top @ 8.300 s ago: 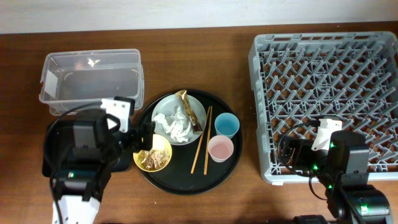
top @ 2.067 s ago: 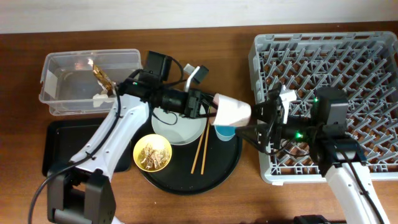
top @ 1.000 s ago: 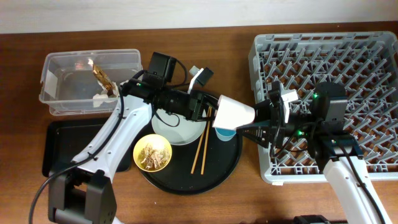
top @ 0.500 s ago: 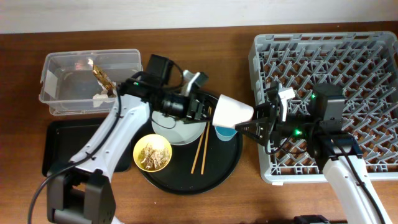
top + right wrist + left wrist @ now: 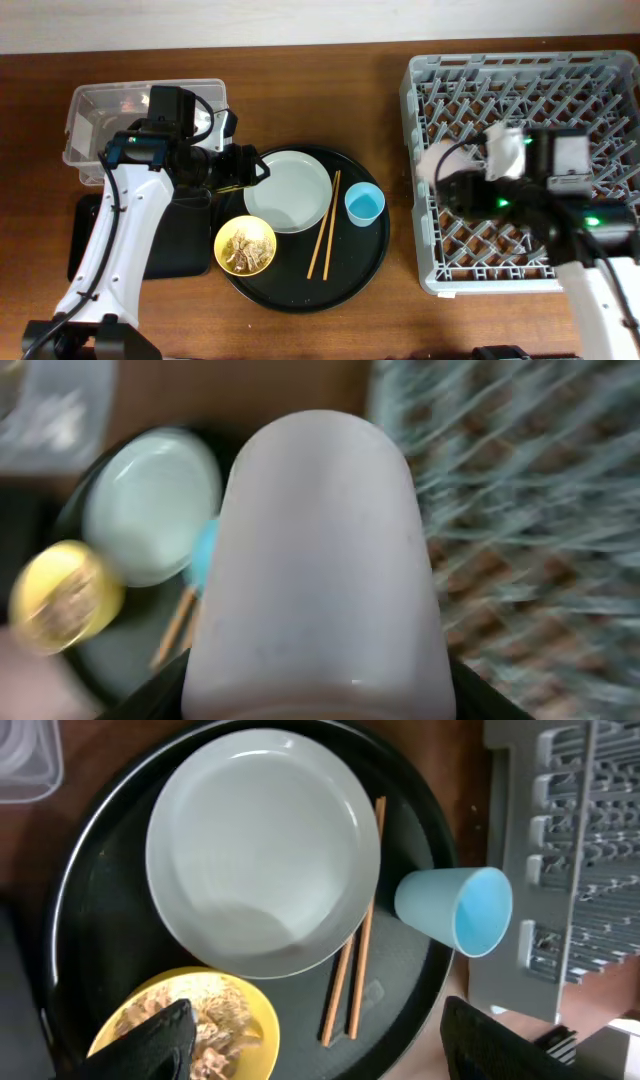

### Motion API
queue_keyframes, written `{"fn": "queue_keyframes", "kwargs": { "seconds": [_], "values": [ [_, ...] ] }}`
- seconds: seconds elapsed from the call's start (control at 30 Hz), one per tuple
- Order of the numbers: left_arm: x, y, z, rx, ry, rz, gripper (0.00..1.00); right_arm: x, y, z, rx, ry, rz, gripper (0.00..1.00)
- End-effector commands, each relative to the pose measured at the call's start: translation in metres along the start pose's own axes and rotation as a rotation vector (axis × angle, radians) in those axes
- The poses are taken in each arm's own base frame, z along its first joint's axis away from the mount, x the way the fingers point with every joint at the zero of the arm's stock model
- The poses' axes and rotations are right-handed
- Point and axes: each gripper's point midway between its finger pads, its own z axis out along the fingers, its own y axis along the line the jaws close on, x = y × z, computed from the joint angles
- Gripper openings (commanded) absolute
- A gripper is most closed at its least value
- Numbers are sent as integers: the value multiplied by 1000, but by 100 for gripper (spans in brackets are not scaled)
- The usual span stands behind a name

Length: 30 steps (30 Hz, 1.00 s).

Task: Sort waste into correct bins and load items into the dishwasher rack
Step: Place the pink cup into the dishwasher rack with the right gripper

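Note:
The pink cup [image 5: 438,160] hangs at the opposite edge, so my right gripper goes across the rack [image 5: 560,90] and down onto its side farthest from the round tray next.
My right gripper [image 5: 453,177] is shut on the pink cup [image 5: 438,160] and holds it over the left edge of the grey dishwasher rack [image 5: 560,90]. The cup fills the right wrist view [image 5: 320,560]. My left gripper [image 5: 246,168] is open and empty over the round tray's left edge. The grey-green plate [image 5: 287,190], the chopsticks [image 5: 323,225], the blue cup [image 5: 365,203] and the yellow bowl [image 5: 245,246] of food scraps sit on that tray. The left wrist view shows the plate [image 5: 262,850], the blue cup [image 5: 455,910] and the chopsticks [image 5: 355,960]. The tissue and wrapper are in the clear tub.
The clear tub [image 5: 100,110] stands at the back left, partly covered by my left arm. The shallow black tray [image 5: 85,240] lies in front of it. The round black tray [image 5: 360,260] sits between them and the rack.
My left gripper let go of the pink cup and pulled back to the left. My right gripper took the cup and carried it right, over the rack's edge.

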Motion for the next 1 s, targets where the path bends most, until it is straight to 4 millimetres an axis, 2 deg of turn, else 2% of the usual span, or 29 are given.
{"fn": "queue_keyframes", "kwargs": {
  "seconds": [0.0, 0.07, 0.1, 0.2, 0.23, 0.27, 0.33, 0.4, 0.57, 0.7, 0.77, 0.87, 0.97],
  "values": [
    [-2, 5, -5, -33, -20, 20, 78, -24, -62, -36, 285, -69, 98, 50],
    [-2, 5, -5, -33, -20, 20, 78, -25, -89, -44, 340, -55, 179, 50],
    [-2, 5, -5, -33, -20, 20, 78, -21, -113, -47, 383, -33, 262, 50],
    [-2, 5, -5, -33, -20, 20, 78, -4, -173, -50, 482, 19, 461, 50],
    [-2, 5, -5, -33, -20, 20, 78, 1, -184, -50, 501, 25, 503, 50],
    [-2, 5, -5, -33, -20, 20, 78, 9, -209, -52, 543, 30, 587, 50],
    [-2, 5, -5, -33, -20, 20, 78, 22, -243, -54, 596, 32, 720, 50],
    [-2, 5, -5, -33, -19, 20, 78, 32, -269, -52, 625, 25, 821, 50],
    [-1, 5, -5, -34, -16, 18, 78, 47, -303, -36, 647, 52, 916, 50],
    [-1, 5, -5, -34, -16, 18, 78, 66, -322, -6, 632, 145, 970, 51],
    [-1, 5, -5, -34, -15, 18, 78, 70, -326, 6, 618, 170, 980, 66],
    [0, 5, -5, -34, -13, 16, 78, 50, -315, 21, 469, 109, 985, 83],
    [0, 5, -5, -35, -9, 15, 78, 30, -298, 17, 356, 62, 979, 87]
  ]
}}
